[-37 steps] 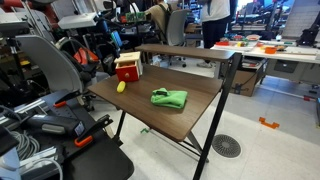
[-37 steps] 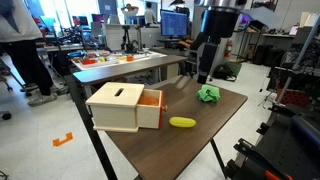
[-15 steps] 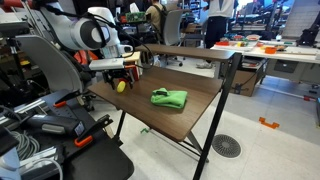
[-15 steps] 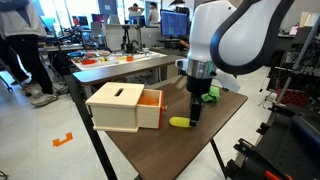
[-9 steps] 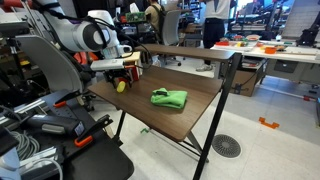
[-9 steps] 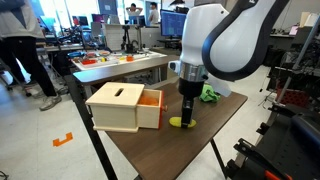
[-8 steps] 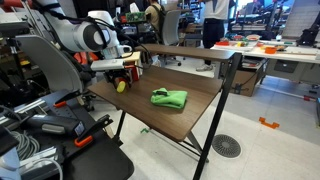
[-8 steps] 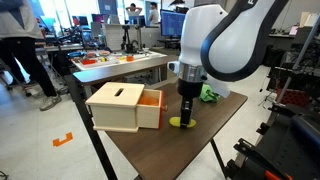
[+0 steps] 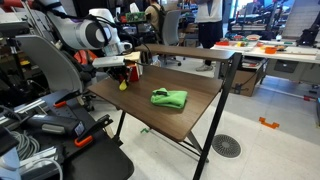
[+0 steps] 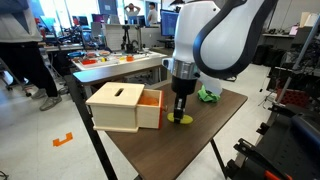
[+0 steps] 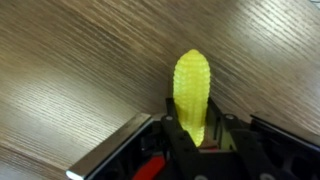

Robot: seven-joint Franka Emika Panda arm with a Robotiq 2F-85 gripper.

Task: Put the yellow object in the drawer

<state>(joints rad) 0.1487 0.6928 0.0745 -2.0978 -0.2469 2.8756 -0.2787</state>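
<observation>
My gripper lifts the yellow object up, carries it over and lowers to release next. The drawer's open orange inside lies beside my gripper behind a raised side.
The yellow object [image 11: 192, 90] is a ribbed, corn-like piece that fills the middle of the wrist view above the wooden table [image 11: 80, 60]. My gripper [image 11: 195, 135] is shut on its near end, a finger on each side. In both exterior views the gripper [image 10: 181, 112] reaches down to the yellow object [image 10: 186, 120] right beside the drawer [image 10: 150, 108], which stands pulled out of a cream wooden box [image 10: 118, 106] and shows an orange inside. In an exterior view the yellow object [image 9: 122, 85] lies just in front of the box [image 9: 127, 68].
A crumpled green cloth [image 9: 169, 98] lies mid-table, behind the arm from the opposite side [image 10: 209, 95]. The table edge [image 10: 190, 150] is close to the gripper. Chairs and cables crowd the floor [image 9: 50, 120]; a second table [image 10: 120, 65] stands behind the box.
The gripper has come down beside the drawer and shut on the yellow object; a second ago its fingers stood open above it.
</observation>
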